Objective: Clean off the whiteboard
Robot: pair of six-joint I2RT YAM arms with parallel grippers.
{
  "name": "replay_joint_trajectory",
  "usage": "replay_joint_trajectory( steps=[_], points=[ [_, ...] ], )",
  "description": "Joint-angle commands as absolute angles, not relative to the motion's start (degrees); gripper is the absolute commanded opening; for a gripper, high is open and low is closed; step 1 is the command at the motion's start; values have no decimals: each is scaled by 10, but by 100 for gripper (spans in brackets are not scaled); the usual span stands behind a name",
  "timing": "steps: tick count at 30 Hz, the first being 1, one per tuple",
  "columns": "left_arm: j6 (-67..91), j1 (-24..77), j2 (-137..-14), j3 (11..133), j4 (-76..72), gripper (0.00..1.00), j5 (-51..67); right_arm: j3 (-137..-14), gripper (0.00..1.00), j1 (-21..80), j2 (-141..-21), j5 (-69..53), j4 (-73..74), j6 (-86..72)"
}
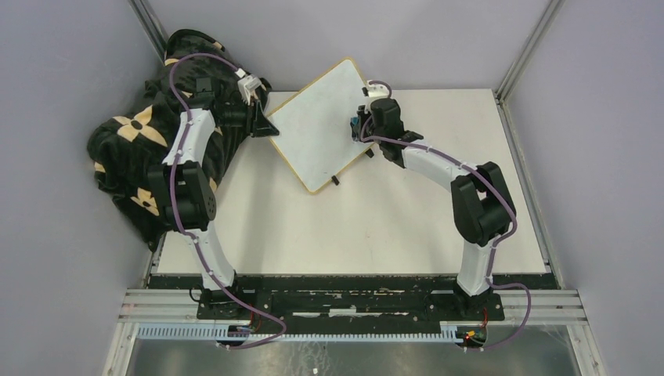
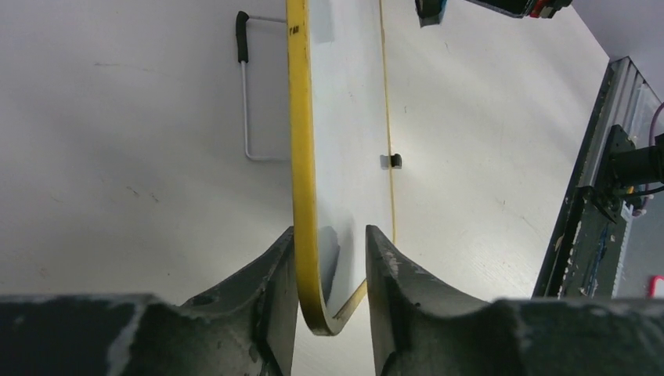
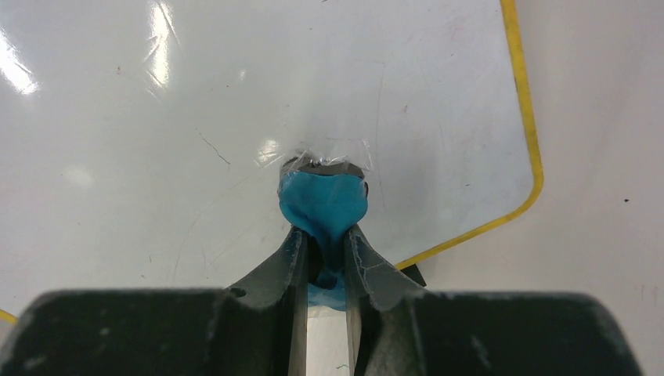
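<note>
Next, I move my right gripper back, to the right in the top view and down to release the eraser [image 3: 322,200], as bare tabletop lies below it on that side.
The whiteboard [image 1: 313,133] lies turned diagonally at the back of the table, with a yellowish frame and a white face that shows no red marks. My left gripper [image 1: 264,124] is at its left corner. In the left wrist view the board [image 2: 344,117] is edge-on and its rounded corner sits between the spread fingers of that gripper [image 2: 330,258]. The left finger is against the frame and the right one stands apart. My right gripper [image 3: 325,239] is shut on a blue eraser [image 3: 322,200], whose dark tip is held clear of the board's face [image 3: 235,102] near its right corner.
A black blanket with tan flower shapes [image 1: 141,149] is heaped at the left wall, behind my left arm. A thin wire stand [image 2: 245,102] shows behind the board, and a small black foot [image 2: 395,160] on its front edge. Metal rails border the table [image 1: 407,227].
</note>
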State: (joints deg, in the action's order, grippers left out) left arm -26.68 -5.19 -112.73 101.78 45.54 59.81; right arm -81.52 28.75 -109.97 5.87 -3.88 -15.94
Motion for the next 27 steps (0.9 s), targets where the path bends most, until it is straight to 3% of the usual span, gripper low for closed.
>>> replay_joint_trajectory(
  steps=[1, 9, 27],
  points=[
    [-284, -42, -1117, 1024, 468, 45, 589, -801, 1, 286, -1056, 67, -60, -149],
    [-245, -44, -1089, 1015, 430, 59, 564, -776, 1, 286, -1034, 64, -65, -154],
    [-131, -76, -961, 922, 277, 62, 523, -715, 1, 287, -953, 76, -51, -158]
  ],
)
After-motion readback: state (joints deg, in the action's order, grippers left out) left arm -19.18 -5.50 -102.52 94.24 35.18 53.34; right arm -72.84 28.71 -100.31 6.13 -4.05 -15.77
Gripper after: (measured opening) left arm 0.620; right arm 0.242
